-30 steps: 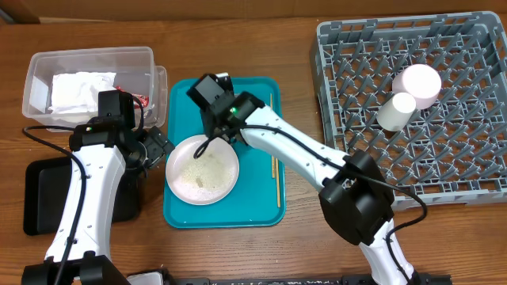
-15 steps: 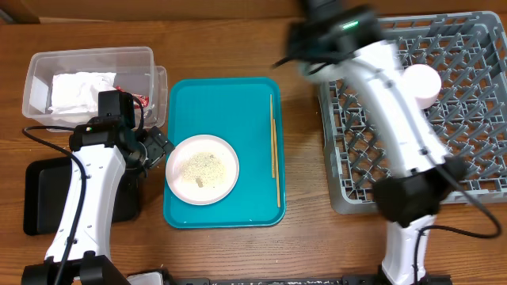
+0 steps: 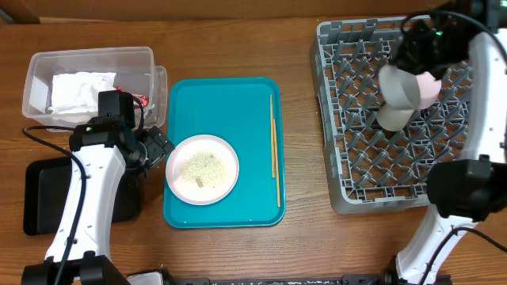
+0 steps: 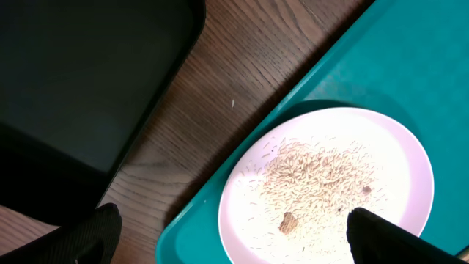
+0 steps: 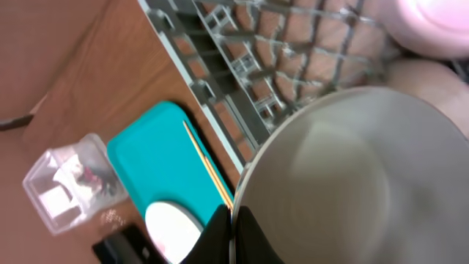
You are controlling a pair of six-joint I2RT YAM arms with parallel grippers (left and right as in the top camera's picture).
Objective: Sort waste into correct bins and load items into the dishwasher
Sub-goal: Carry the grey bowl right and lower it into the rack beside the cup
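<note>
My right gripper holds the bowl (image 3: 400, 87), and the empty rack slots beside the white cup lie below and back from it. Next I should lower my gripper back, tilting, and release the bowl at those slots.
My right gripper (image 3: 408, 63) (image 5: 233, 220) is shut on the rim of a round grey bowl (image 3: 400, 87) (image 5: 352, 176) and holds it over the grey dish rack (image 3: 356, 158) (image 5: 220, 59). A pink-white dish (image 3: 430, 85) and a white cup (image 3: 391, 119) sit in the rack behind the bowl. A small pale plate (image 3: 202, 169) (image 4: 330, 183) with rice crumbs (image 3: 204, 165) lies on the teal tray (image 3: 238, 103). My left gripper (image 3: 158, 146) (image 4: 234, 235) is open over the plate's left edge. Chopsticks (image 3: 274, 150) (image 5: 209, 165) lie on the tray's right side.
A clear tub (image 3: 87, 57) at the back left holds a crumpled white napkin (image 3: 79, 89); a red wrapper (image 3: 141, 99) shows beside it. A flat black tray (image 3: 40, 198) (image 4: 73, 73) lies at the front left, under my left arm.
My right arm has swung from the plate on the teal tray across to the rack, and a grey bowl now shows in its jaws. The left arm has not moved.
</note>
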